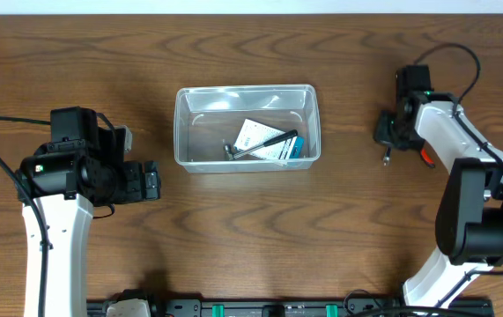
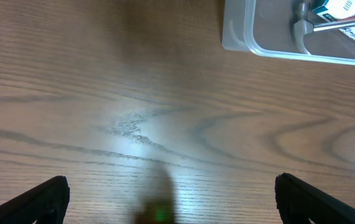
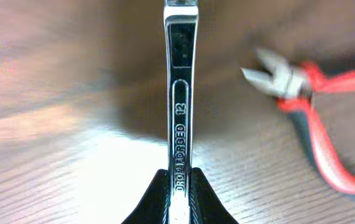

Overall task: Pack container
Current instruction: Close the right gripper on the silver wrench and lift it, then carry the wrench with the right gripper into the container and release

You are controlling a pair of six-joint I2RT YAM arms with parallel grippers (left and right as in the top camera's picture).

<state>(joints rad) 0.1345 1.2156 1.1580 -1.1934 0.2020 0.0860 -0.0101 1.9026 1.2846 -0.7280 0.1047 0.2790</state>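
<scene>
I should next lift my right gripper to the left in the overhead view. Then I should lower it beside the small hammer (image 1: 260,144) and let go, because the container has room.
The clear plastic container (image 1: 247,126) stands at the table's middle back, holding a small hammer (image 1: 260,144) and a white and blue packet (image 1: 269,141). Its near corner shows in the left wrist view (image 2: 239,37). My right gripper (image 3: 180,186) is shut on a steel wrench (image 3: 181,106) marked 12, held above the table right of the container. It shows in the overhead view (image 1: 388,132). Red-handled cutters (image 3: 314,118) lie on the table beside it, also in the overhead view (image 1: 427,157). My left gripper (image 2: 171,199) is open and empty, left of the container.
The left arm (image 1: 84,172) sits at the table's left side, the right arm (image 1: 471,194) along the right edge. Bare wood lies between the left gripper and the container.
</scene>
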